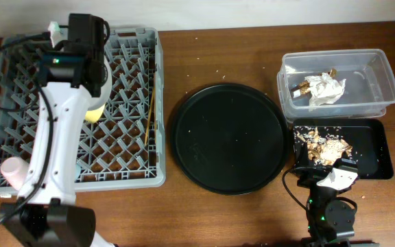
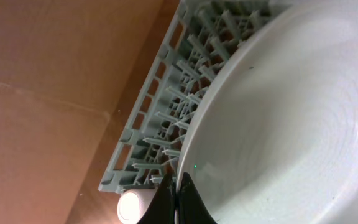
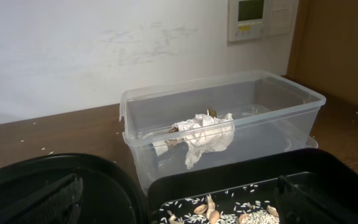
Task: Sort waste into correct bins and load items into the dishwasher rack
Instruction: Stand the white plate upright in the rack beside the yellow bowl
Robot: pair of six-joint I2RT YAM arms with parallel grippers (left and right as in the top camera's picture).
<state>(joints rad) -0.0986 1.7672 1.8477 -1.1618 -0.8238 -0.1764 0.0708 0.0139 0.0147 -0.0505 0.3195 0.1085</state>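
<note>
The rack has empty pegs by the chopsticks, below the robot's left gripper and to its right in the overhead view, so the left gripper should shift over and lower the plate there.
My left gripper is shut on the rim of the pale grey-white plate, holding it on edge over the back middle of the grey dishwasher rack. In the rack are the pink cup, the yellow bowl, partly hidden under my left arm, and the chopsticks. The light-blue cup is not clearly visible. My right gripper is open and empty, low at the near edge of the black rectangular tray, which holds food scraps. The clear tub holds the napkin and wrapper.
A large round black tray lies between the rack and the bins, with a few crumbs on it. Rice grains are scattered on the brown table near the tub. A wall stands behind the tub in the right wrist view.
</note>
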